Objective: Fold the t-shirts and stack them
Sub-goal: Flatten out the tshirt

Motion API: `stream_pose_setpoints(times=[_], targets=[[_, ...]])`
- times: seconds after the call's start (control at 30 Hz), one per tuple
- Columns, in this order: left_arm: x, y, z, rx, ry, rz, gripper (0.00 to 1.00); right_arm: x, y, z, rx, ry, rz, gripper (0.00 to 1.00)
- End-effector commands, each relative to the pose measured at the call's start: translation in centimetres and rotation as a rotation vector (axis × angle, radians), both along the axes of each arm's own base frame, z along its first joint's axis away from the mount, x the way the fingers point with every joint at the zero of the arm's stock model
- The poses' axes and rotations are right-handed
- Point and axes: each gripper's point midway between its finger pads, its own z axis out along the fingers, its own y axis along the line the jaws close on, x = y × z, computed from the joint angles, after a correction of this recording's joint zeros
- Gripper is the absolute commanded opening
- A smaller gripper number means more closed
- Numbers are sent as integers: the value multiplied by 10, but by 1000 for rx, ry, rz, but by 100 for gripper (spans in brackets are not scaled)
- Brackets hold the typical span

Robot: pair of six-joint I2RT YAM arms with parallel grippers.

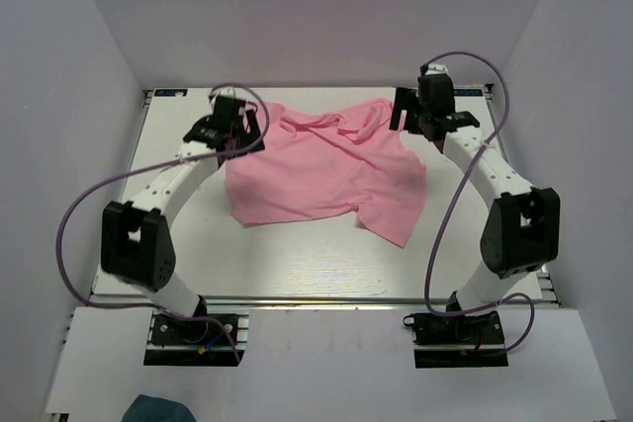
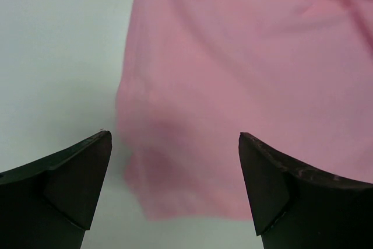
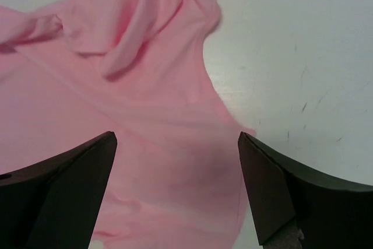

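My left gripper will move back toward my base and down onto the shirt's side edge [image 1: 234, 211] [image 2: 134, 182] beside the shirt's near corner, where the cloth meets the table.
A light pink t-shirt [image 1: 326, 170] lies spread and rumpled on the white table [image 1: 297, 264], bunched towards the far edge. My left gripper [image 1: 244, 132] hangs open over the shirt's far left edge; in the left wrist view the pink fabric [image 2: 233, 74] lies below and between the fingers [image 2: 76, 179], not held. My right gripper [image 1: 410, 124] hangs open over the shirt's far right corner; in the right wrist view the fabric [image 3: 134, 115] with a folded sleeve lies under the fingers [image 3: 274, 190], its edge running between them.
A small dark teal cloth [image 1: 163, 409] lies on the near ledge at bottom left. Grey walls enclose the table on three sides. Purple cables [image 1: 74, 214] loop beside each arm.
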Motion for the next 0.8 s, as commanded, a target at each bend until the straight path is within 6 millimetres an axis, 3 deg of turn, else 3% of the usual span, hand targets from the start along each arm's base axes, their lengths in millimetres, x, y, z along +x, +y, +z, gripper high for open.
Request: stream_pose_setpoints(times=[0.0,0.03,0.07,0.2,0.47,0.6,0.77], targets=[[-72,29,-46,-8,165,181,100,-29,3,-27,67,95,-7,90],[-85,34,-43,-26,157,214,100,-35,5,-30,78,106,7,90],[-106,39,-65,-26,208,243,100,-40,6,-33,86,123,17,90],[-136,46,-92,-38,266,297,100,-57,14,-44,117,156,69,90],[-155,61,-111,19,325,383,100,-63,12,-46,121,132,70,90],[-150,59,-113,-14,270,366,100,-63,16,-47,132,134,83,90],[-149,58,-130,14,313,361,100,-65,11,-41,118,113,71,90]])
